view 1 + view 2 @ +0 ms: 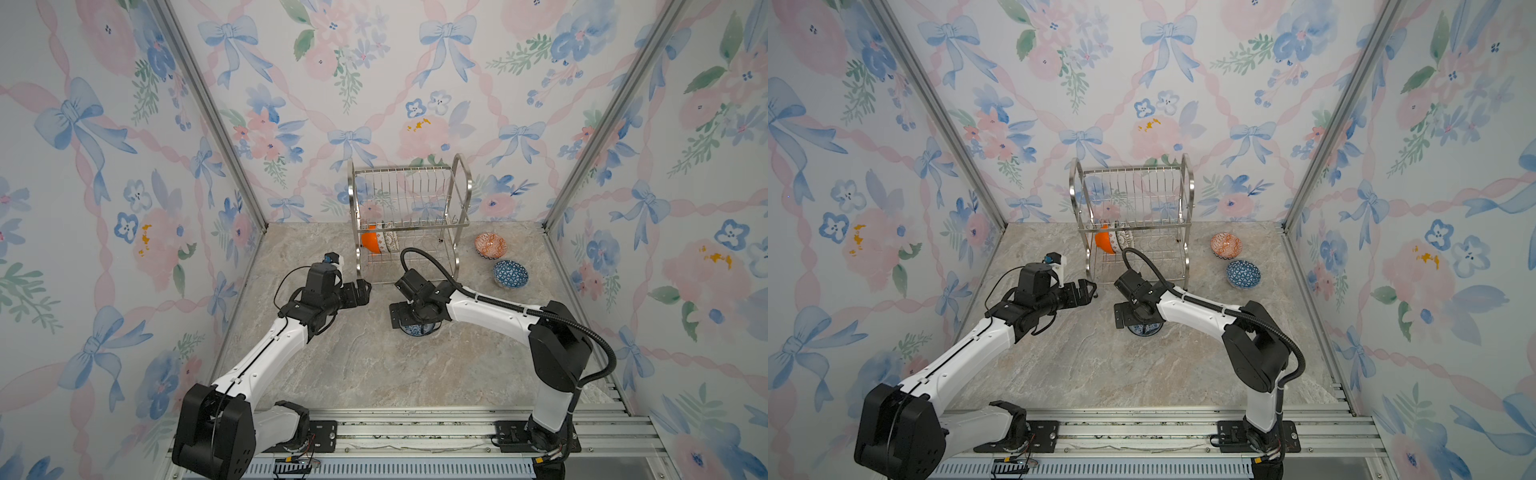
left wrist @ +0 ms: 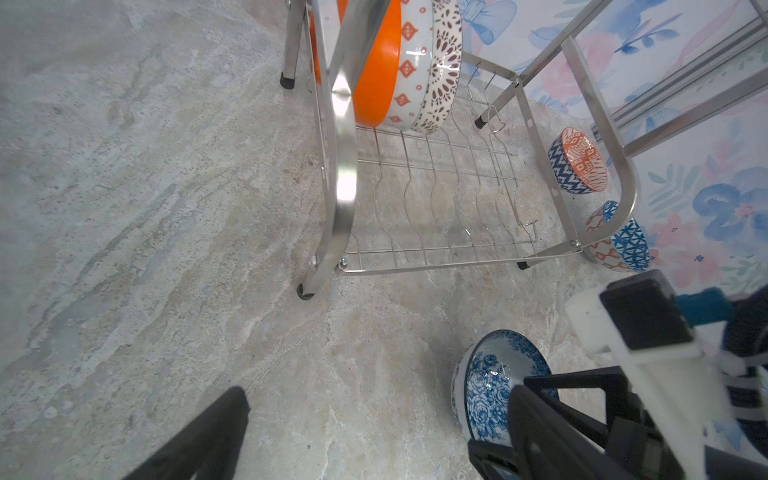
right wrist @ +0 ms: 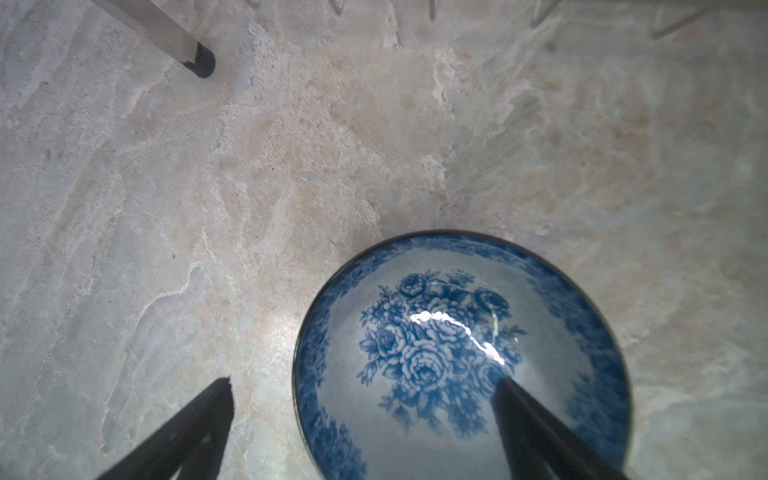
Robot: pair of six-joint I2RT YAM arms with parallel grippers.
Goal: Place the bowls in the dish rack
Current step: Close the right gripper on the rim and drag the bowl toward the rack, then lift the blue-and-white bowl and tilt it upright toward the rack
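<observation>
The floral bowl's rim facing my left gripper is between the open fingers, so my right gripper will go down over that rim and close on it.
The blue-white floral bowl (image 3: 436, 332) stands upright on the table in front of the dish rack (image 1: 401, 169). My right gripper (image 3: 363, 380) is open over it, one finger inside the bowl and the other outside its rim; in a top view the right gripper (image 1: 415, 322) covers most of this bowl (image 1: 417, 330). On edge in the rack's lower tier stand a plain orange bowl (image 2: 374, 75), a white bowl with red-orange diamonds (image 2: 411, 70) and a white bowl with a dark leaf pattern (image 2: 444, 70). My left gripper (image 1: 363, 291) is open and empty, raised near the rack's front left leg.
An orange-red patterned bowl (image 1: 491, 245) and a dark-blue triangle-patterned bowl (image 1: 510, 274) sit on the table to the right of the rack, near the right wall. The rack's upper tier (image 1: 1129, 195) holds nothing. Flowered walls close in three sides of the marble tabletop (image 1: 353, 365).
</observation>
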